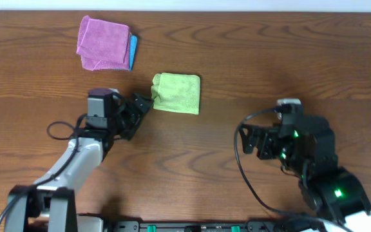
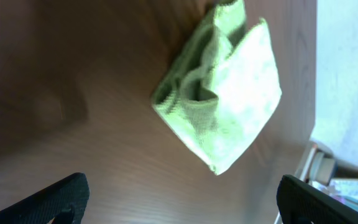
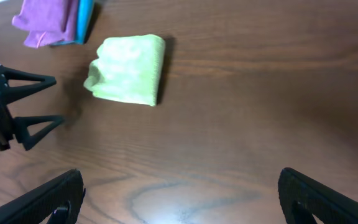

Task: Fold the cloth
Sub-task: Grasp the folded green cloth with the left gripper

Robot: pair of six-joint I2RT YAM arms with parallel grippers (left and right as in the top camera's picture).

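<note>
The cloth's bunched corner is below my left gripper and to its right in the overhead view. I should go down that way next and pinch the corner's raised folds.
The light yellow-green cloth lies folded into a small rectangle on the wooden table, its left corner slightly bunched. It also shows in the left wrist view and in the right wrist view. My left gripper is open and empty, its fingertips just left of the cloth's left edge, apart from it; its wide-spread fingers frame the left wrist view. My right gripper is open and empty over bare table at the right, far from the cloth, as the right wrist view shows.
A folded purple cloth lies on a blue cloth at the back left of the table, also in the right wrist view. The table's far edge runs along the top.
</note>
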